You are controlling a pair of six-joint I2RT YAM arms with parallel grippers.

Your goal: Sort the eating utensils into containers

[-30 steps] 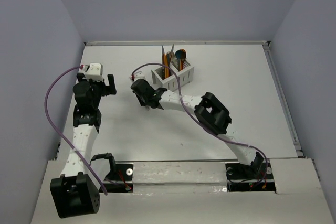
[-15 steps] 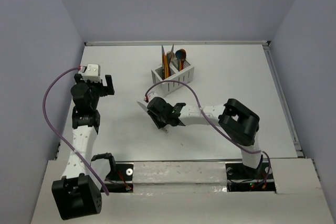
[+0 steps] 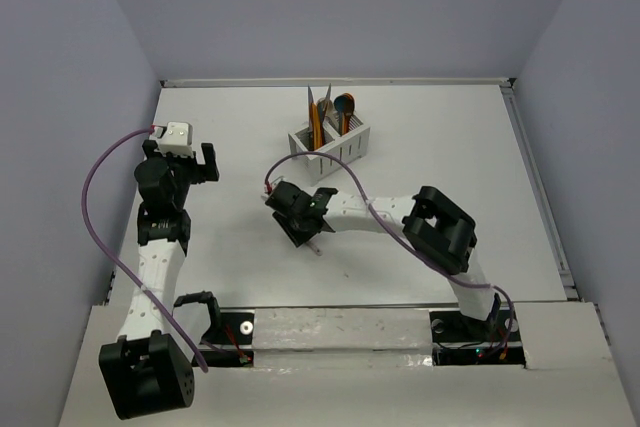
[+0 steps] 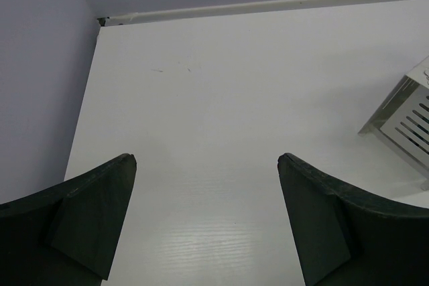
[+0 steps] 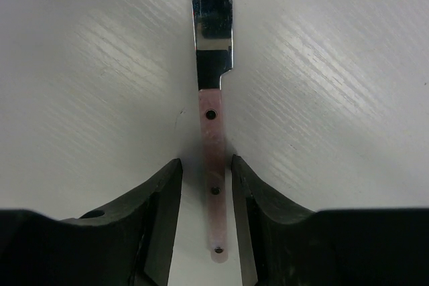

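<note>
Next, my right gripper shifts slightly along the knife's pinkish handle [image 5: 213, 138] toward the blade and closes, since the handle already lies between its narrowly open fingers.
A knife [image 5: 212, 128] with a pale pinkish riveted handle and a shiny blade lies flat on the white table. My right gripper [image 5: 206, 160] is low over it, its jaws narrowly open on either side of the handle with a thin gap on each side. In the top view the right gripper [image 3: 298, 217] covers most of the knife; one end [image 3: 316, 249] pokes out toward the front. The white slotted caddy [image 3: 352, 142] behind it holds several upright utensils, orange [image 3: 316, 127], grey and blue. My left gripper [image 3: 207, 161] is open and empty above the bare table at the left.
The caddy's corner [image 4: 407, 122] shows at the right edge of the left wrist view. The table's back edge meets the wall [image 4: 268, 6]. The right arm's elbow [image 3: 440, 227] lies low over the table's right half.
My right gripper moved from beside the caddy toward the front, then a little back and left, and now straddles the knife handle. The left arm has barely moved.
</note>
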